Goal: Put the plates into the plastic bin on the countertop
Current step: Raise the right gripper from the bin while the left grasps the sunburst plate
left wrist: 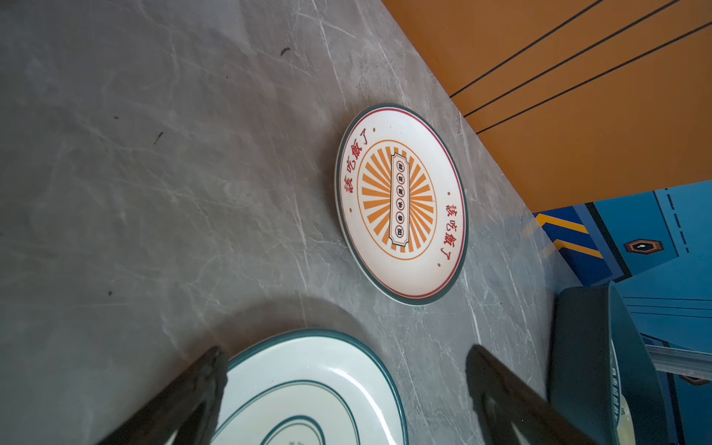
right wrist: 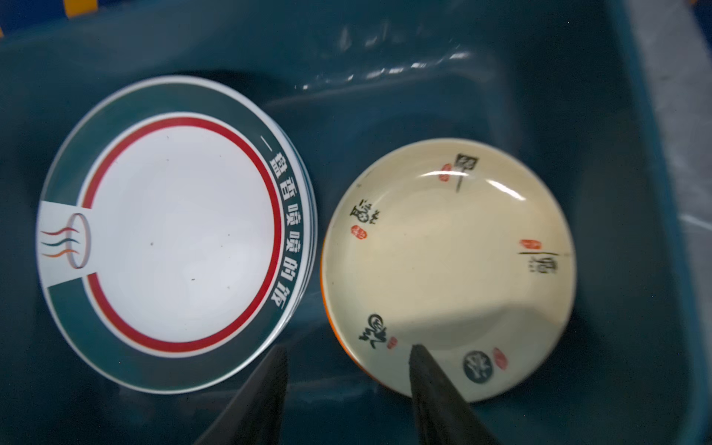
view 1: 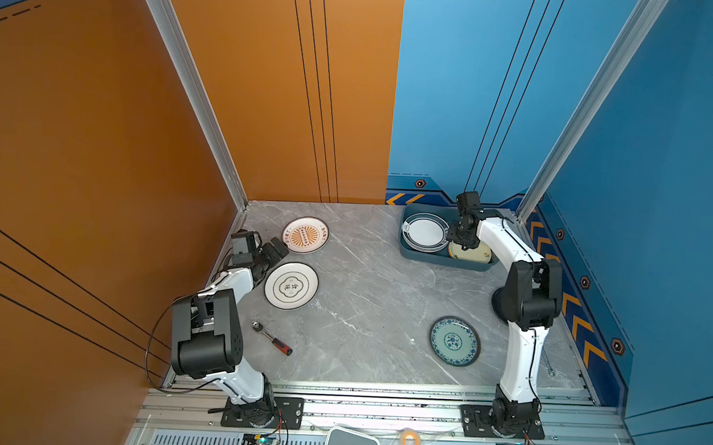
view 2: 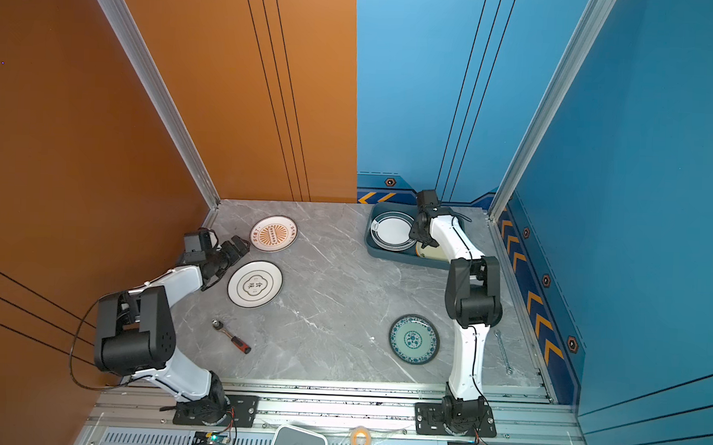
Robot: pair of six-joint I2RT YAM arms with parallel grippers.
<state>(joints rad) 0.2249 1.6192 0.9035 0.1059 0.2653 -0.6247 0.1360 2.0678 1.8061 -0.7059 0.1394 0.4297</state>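
Note:
I should bring my open left gripper outward and down until its fingers straddle the plate's near rim point(view 1: 289, 246), because the orange-sunburst plate is still outside the bin point(view 1: 440, 261).
The plastic bin point(view 1: 440, 261) stands at the back right of the countertop point(view 1: 368, 298). Inside lie a stack of green-rimmed white plates point(right wrist: 177, 235) and a cream plate point(right wrist: 450, 269). My right gripper point(right wrist: 346, 350) hovers open over the bin, one finger above the cream plate's edge, holding nothing. On the left lie an orange-sunburst plate point(view 1: 305, 234) and a ringed white plate point(view 1: 291, 286). My left gripper point(left wrist: 343, 354) hangs open over the ringed plate's point(left wrist: 308, 385) rim. A teal-patterned plate point(view 1: 455, 340) lies front right.
A ratchet tool with a red-and-black handle point(view 1: 272, 339) lies front left. A wrench point(view 2: 503, 352) rests by the right rail. Orange and blue walls close the left, back and right; aluminium rails run along the front.

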